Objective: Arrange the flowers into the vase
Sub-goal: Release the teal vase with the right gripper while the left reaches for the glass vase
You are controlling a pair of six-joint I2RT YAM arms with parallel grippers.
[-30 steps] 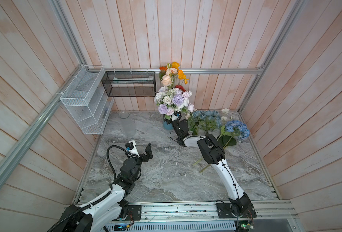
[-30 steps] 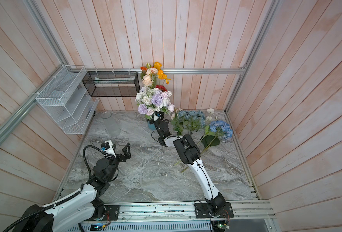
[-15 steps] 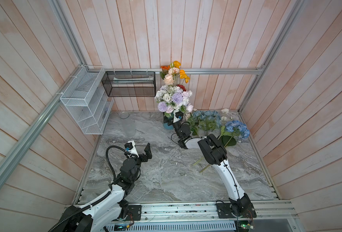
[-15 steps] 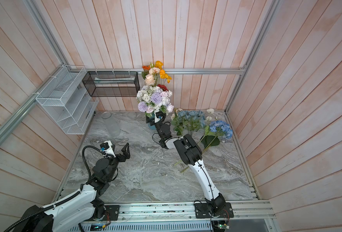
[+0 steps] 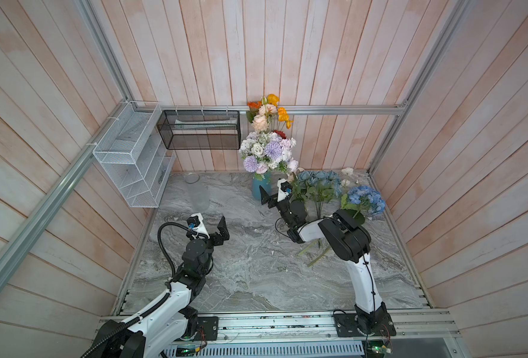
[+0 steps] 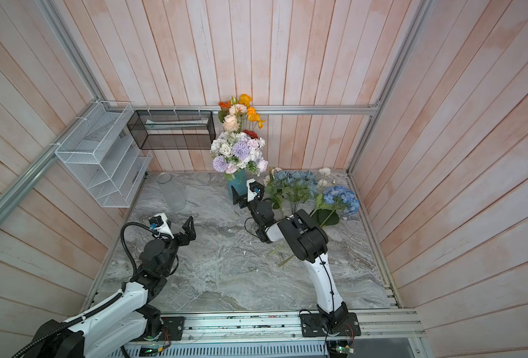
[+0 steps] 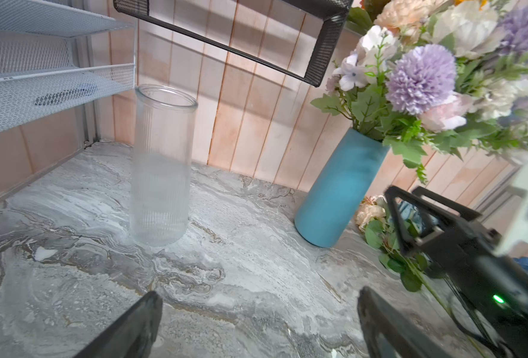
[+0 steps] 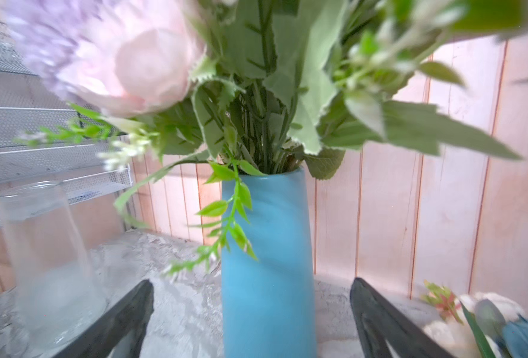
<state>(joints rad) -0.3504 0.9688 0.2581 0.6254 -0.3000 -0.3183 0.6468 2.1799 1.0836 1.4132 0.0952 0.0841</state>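
Note:
Next, my left gripper moves outward to the glass cylinder, still empty of flowers [image 5: 268,152], and closes around the cylinder's ribbed side [image 5: 196,192].
The blue vase [image 5: 261,187] [image 6: 237,183] stands at the back of the marble table and holds a bunch of flowers [image 5: 268,152] [image 6: 237,152] with lavender, white, peach, orange and red heads. Two blue hydrangea clusters [image 5: 318,184] [image 5: 364,200] lie on the table to its right, stems toward the front. My right gripper [image 5: 272,198] [image 8: 252,285] is open just in front of the vase [image 8: 267,263], which shows between its fingers untouched. My left gripper [image 5: 210,229] [image 7: 261,297] hovers open and empty over the table's left side.
An empty clear ribbed glass cylinder [image 5: 197,192] [image 7: 162,164] stands left of the blue vase. A white wire shelf [image 5: 129,161] and a black mesh basket [image 5: 199,130] hang on the back-left walls. Wooden walls close in three sides.
My right gripper's jaws have widened and it has drawn back a little from the blue vase. The flower heads have swayed slightly. The left arm has moved slightly to the left and toward the back.

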